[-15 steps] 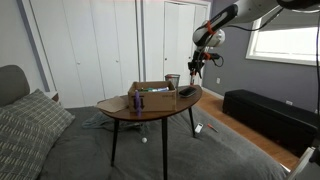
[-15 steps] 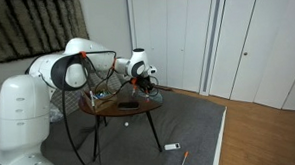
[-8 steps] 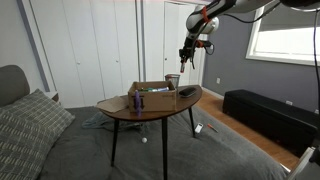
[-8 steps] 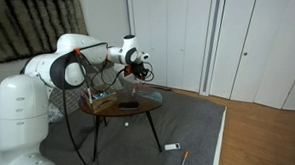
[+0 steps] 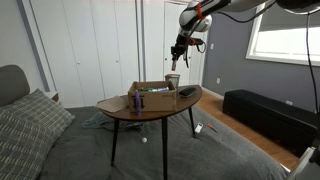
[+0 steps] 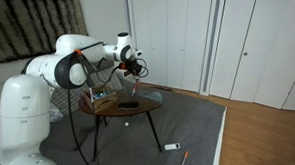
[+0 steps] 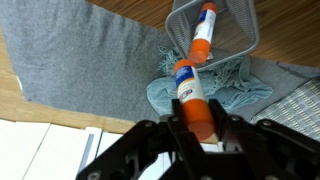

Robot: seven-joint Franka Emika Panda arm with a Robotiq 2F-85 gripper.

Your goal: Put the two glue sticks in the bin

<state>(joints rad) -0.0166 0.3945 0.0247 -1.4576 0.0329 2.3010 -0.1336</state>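
I need to lower my gripper next and move it over the opening of the wire mesh bin [image 5: 173,81] [image 7: 240,35] to let go of the glue stick, which hangs out past the bin's far rim.
In the wrist view my gripper [image 7: 196,122] is shut on a glue stick [image 7: 188,88] with a white body, a blue label and an orange end. Beyond it a wire mesh bin [image 7: 240,35] stands in front of a blue-green cloth [image 7: 215,92] and holds a second glue stick [image 7: 205,25]. In both exterior views the gripper [image 5: 179,50] [image 6: 134,67] hangs well above the round wooden table [image 5: 120,112] [image 6: 124,112]. The small bin [image 5: 173,81] stands on the table, almost straight below the gripper.
An open cardboard box [image 5: 152,93], a purple bottle [image 5: 138,100] and a dark object [image 5: 187,92] are on the table. A grey rug [image 7: 80,60] and wood floor lie below. A dark bench [image 5: 262,112] stands by the window wall. Small items [image 6: 172,146] lie on the floor.
The gripper has risen from just above the table and moved sideways to a spot higher than the bin and just past its far rim, with the glue stick held in the gripper throughout.
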